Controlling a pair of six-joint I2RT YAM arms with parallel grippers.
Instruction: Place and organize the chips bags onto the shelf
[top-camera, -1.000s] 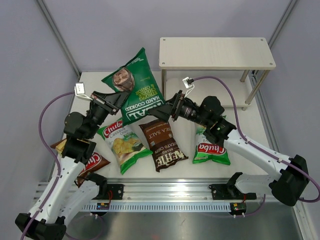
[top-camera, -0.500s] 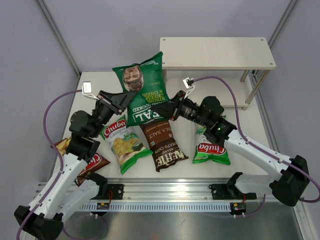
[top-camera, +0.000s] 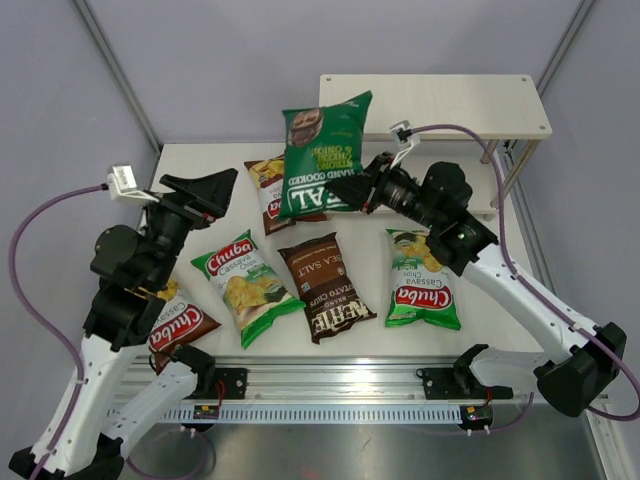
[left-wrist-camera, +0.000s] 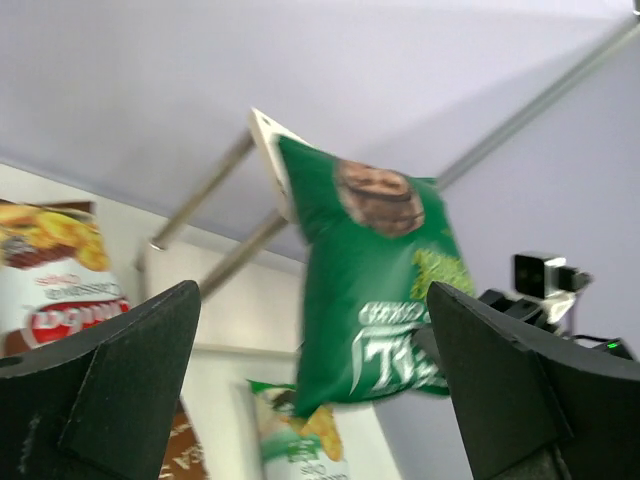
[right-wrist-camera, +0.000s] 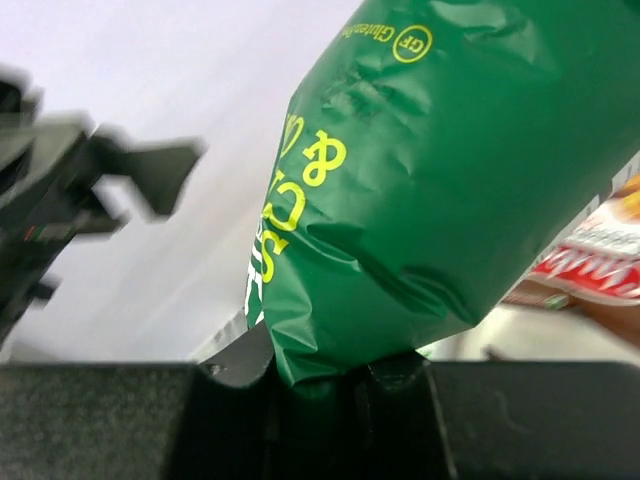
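The shelf's top board (top-camera: 385, 101) is empty, so my right gripper will next move up and outward, then lower the dark green REAL bag onto that board and release it there.
The dark green chips bag (top-camera: 325, 150) hangs in the air, just left of the shelf (top-camera: 470, 105). My right gripper (top-camera: 362, 192) is shut on its lower right edge. In the right wrist view the crumpled bag (right-wrist-camera: 450, 170) is pinched between the right gripper (right-wrist-camera: 345, 385) fingers. My left gripper (top-camera: 213, 190) stands open, apart from the bag and to its left. In the left wrist view the bag (left-wrist-camera: 370, 290) floats beyond the wide-open left gripper (left-wrist-camera: 320, 400), touching neither finger.
On the table lie a light green bag (top-camera: 245, 285), a dark brown bag (top-camera: 325, 287), another light green bag (top-camera: 420, 280), a brown-red bag (top-camera: 178, 322) by the left arm and a brown-red bag (top-camera: 265, 190) behind the hanging one.
The left gripper let go of the dark green bag and drew back to the left. The right gripper shut on the bag and carried it right, up toward the shelf.
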